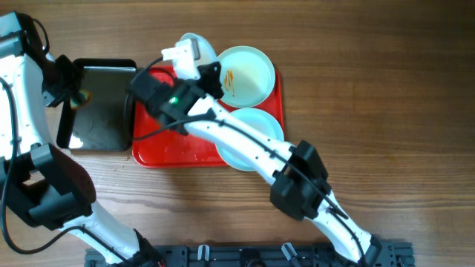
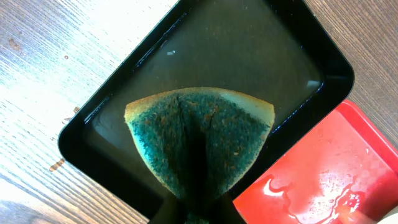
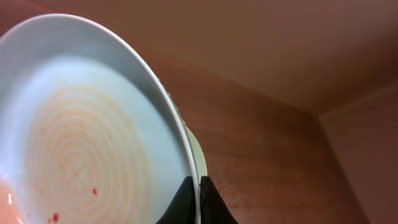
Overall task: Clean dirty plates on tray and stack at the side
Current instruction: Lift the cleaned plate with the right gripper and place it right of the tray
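Observation:
My right gripper carries the plate past the tray next, lowers it flat and releases it on the bare wooden table to the gripper's right in the overhead view.
The red tray (image 1: pixel 174 152) lies mid-table and looks wet (image 2: pixel 323 180). My right gripper (image 1: pixel 191 62) (image 3: pixel 198 200) is shut on the rim of a plate (image 1: pixel 202 46) and holds it tilted on edge above the middle of the tray's far edge. That plate's face shows faint orange rings and small red specks (image 3: pixel 87 143). A second plate (image 1: pixel 245 74) with orange smears sits at the tray's far right. A third plate (image 1: pixel 256 126) sits at the near right, partly under my right arm. My left gripper (image 1: pixel 73 96) (image 2: pixel 199 214) is shut on a green-and-yellow sponge (image 2: pixel 199 140) over the black tray.
The black tray (image 1: pixel 100 111) stands just left of the red tray, and its bottom looks wet (image 2: pixel 224 56). Bare wooden table (image 1: pixel 371 89) lies to the right of the red tray and in front of it.

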Tool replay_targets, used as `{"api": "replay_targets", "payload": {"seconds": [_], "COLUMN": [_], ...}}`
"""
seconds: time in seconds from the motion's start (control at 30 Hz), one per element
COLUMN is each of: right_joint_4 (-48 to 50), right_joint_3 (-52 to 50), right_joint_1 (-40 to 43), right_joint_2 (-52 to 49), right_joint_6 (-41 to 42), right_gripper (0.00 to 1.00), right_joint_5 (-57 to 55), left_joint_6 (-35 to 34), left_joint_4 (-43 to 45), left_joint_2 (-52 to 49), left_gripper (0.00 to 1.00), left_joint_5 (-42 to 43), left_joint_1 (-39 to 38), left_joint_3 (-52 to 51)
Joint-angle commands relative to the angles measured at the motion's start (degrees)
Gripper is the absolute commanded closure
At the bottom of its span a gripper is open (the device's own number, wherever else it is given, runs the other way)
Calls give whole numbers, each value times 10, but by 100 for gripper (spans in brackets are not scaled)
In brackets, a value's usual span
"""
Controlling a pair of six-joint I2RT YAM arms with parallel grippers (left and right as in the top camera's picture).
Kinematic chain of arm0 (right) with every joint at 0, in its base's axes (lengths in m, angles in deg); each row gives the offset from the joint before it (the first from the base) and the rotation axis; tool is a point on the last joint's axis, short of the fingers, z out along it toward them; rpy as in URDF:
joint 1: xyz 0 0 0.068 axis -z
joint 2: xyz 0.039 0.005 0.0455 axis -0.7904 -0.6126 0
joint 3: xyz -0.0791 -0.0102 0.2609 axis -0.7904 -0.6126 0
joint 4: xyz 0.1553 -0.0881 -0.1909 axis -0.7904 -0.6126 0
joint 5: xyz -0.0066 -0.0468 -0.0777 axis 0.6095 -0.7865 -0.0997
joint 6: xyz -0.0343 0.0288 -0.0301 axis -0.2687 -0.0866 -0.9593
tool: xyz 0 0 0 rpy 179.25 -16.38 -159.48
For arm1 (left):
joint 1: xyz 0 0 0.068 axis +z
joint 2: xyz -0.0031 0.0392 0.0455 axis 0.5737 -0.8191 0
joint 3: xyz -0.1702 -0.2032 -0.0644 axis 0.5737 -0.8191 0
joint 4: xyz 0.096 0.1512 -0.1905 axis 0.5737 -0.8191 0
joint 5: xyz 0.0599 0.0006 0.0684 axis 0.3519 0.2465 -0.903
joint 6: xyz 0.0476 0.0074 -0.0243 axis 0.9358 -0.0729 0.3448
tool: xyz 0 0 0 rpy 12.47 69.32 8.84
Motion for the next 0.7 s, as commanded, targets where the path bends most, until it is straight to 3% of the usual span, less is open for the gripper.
{"api": "replay_targets", "payload": {"seconds": [0.0, 0.13, 0.3, 0.37, 0.47, 0.57, 0.67], "right_joint_4": [-1, -13, -12, 5, 6, -11, -63], "right_joint_3": [-1, -1, -1, 0, 0, 0, 0], "right_joint_1": [-27, -40, -31, -8, 99, 203, 337], "right_joint_2": [-9, -9, -8, -8, 44, 112, 159], "right_joint_6": [17, 16, 13, -56, -163, -198, -198], "right_gripper": [96, 96, 96, 96, 96, 96, 96], "right_joint_5": [-97, -141, -70, 52, 400, 579, 660], "left_joint_6": [12, 12, 12, 12, 12, 12, 12], "left_joint_4": [3, 2, 2, 2, 2, 2, 0], "left_joint_2": [3, 3, 3, 3, 3, 3, 3], "left_gripper": [96, 96, 96, 96, 96, 96, 96], "left_joint_5": [5, 5, 5, 5, 5, 5, 5], "left_joint_1": [1, 1, 1, 1, 1, 1, 1], "left_joint_3": [5, 5, 5, 5, 5, 5, 5]}}
